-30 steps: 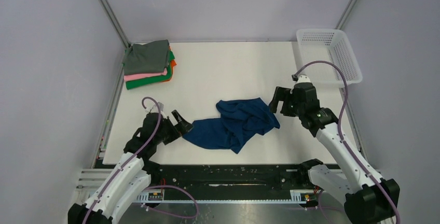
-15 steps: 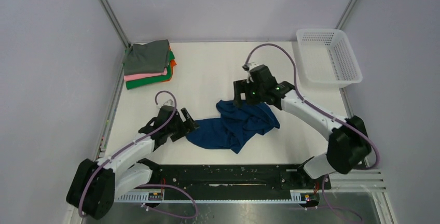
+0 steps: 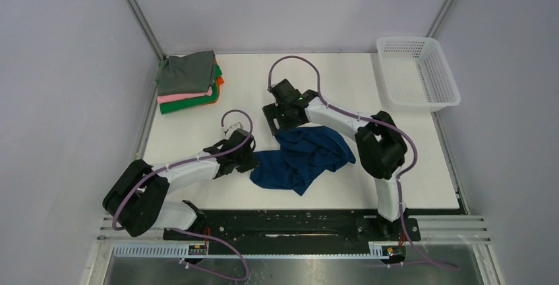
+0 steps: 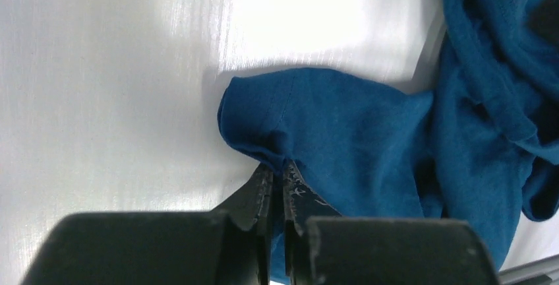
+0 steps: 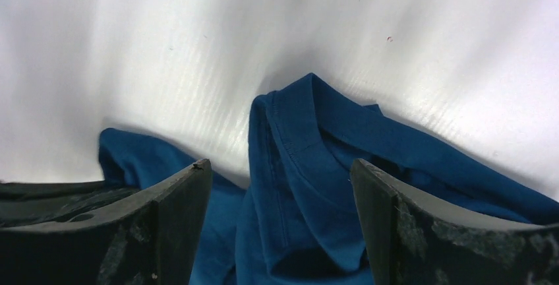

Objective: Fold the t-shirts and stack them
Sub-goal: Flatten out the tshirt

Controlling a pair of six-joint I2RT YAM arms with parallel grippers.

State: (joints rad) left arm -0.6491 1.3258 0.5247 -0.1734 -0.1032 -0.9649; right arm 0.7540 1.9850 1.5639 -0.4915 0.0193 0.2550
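Note:
The left gripper rises next, carries the pinched edge outward and down, and releases it above the bare tabletop (image 3: 235,79) beside the stack, since the shirt lies crumpled.
A crumpled dark blue t-shirt (image 3: 303,159) lies in the middle of the white table. My left gripper (image 3: 249,161) is at its left end, low on the table. In the left wrist view that gripper (image 4: 277,166) is shut on a pinched fold of the blue shirt's (image 4: 369,133) edge. My right gripper (image 3: 280,123) hovers over the shirt's far left corner. Its jaws (image 5: 280,169) stand open, with a seamed blue fold (image 5: 296,140) rising between the fingers (image 5: 184,199) without touching them. The folded t-shirts (image 3: 189,82) are stacked at the back left, grey on top of pink, green and orange.
A white mesh basket (image 3: 403,39) stands at the back right corner. Metal frame posts run along the table's left and right sides. The black rail carrying the arm bases (image 3: 290,225) borders the near edge.
The left gripper slid right and closed on the shirt's left edge. The right arm swung left from near the basket to the shirt's far corner, its jaws narrowing a little.

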